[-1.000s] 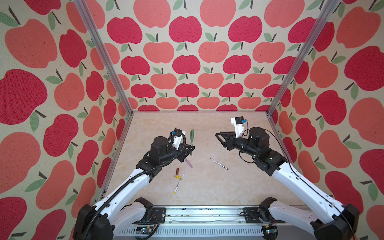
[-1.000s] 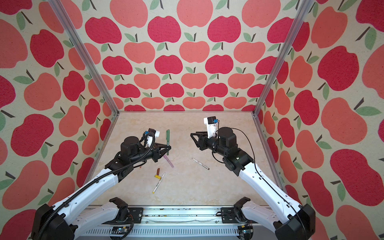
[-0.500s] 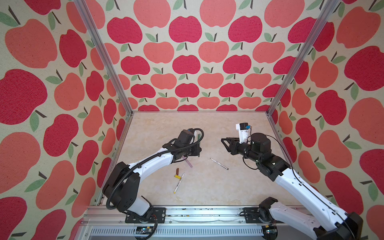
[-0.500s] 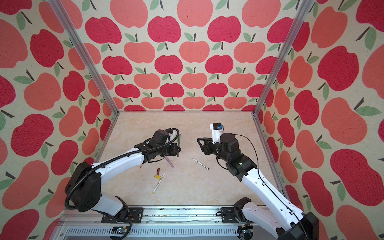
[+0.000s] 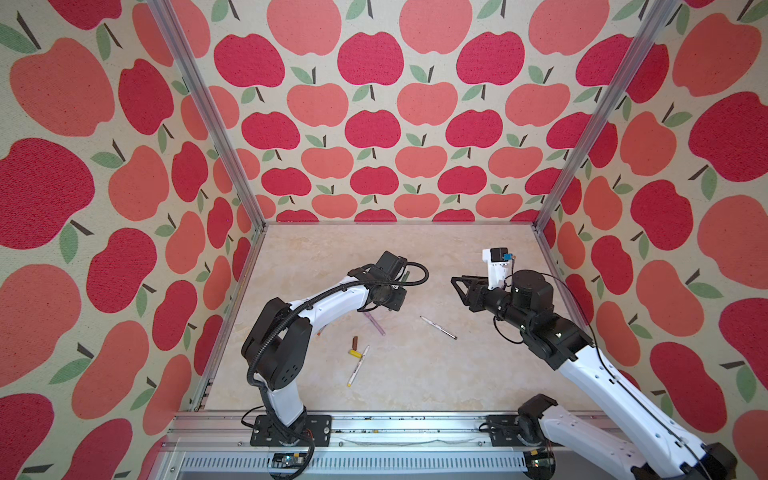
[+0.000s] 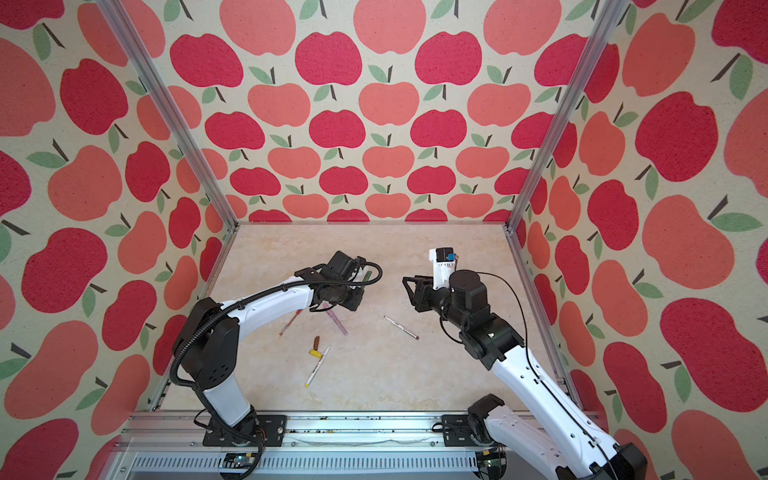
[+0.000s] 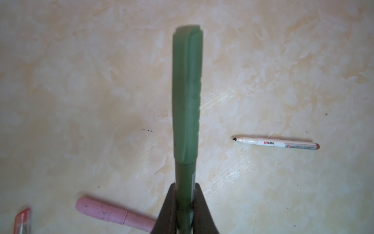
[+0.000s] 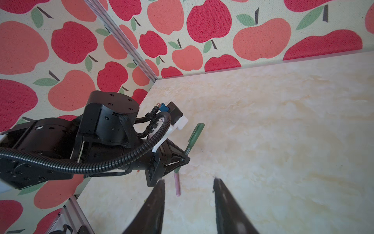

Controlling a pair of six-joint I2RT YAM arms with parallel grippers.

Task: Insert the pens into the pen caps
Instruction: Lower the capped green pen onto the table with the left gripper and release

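The green cap is on its pen, so my left gripper will go down to bare tabletop between the lilac pen point(image 5: 375, 325) and brown-print pen, then release the dark green pen's body.
My left gripper point(image 7: 185, 186) is shut on the barrel of the dark green pen point(image 7: 187, 162), whose green cap point(image 7: 187, 91) sits on its end. In both top views that pen point(image 5: 405, 275) point(image 6: 368, 275) pokes out beyond the left wrist. My right gripper point(image 8: 188, 180) point(image 5: 459, 284) is open and empty, hovering apart to the right. On the table lie a lilac pen point(image 5: 375, 325) point(image 7: 113, 214), a white pen with brown print point(image 5: 438, 327) point(image 7: 277, 143), a white pen with yellow print point(image 5: 358, 365), a brown cap point(image 5: 355, 342), a yellow cap point(image 5: 354, 354) and a red pen point(image 6: 290, 322).
Apple-patterned walls with metal corner posts point(image 5: 208, 116) close in the beige table point(image 5: 415, 382) on three sides. A metal rail point(image 5: 374, 428) with the arm bases runs along the near edge. The left forearm point(image 5: 332, 303) passes over the red pen.
Over the last second the left arm stretched forward and turned its wrist down with the green pen still held. The right gripper drew back slightly to the right. Both have kept moving up to now.
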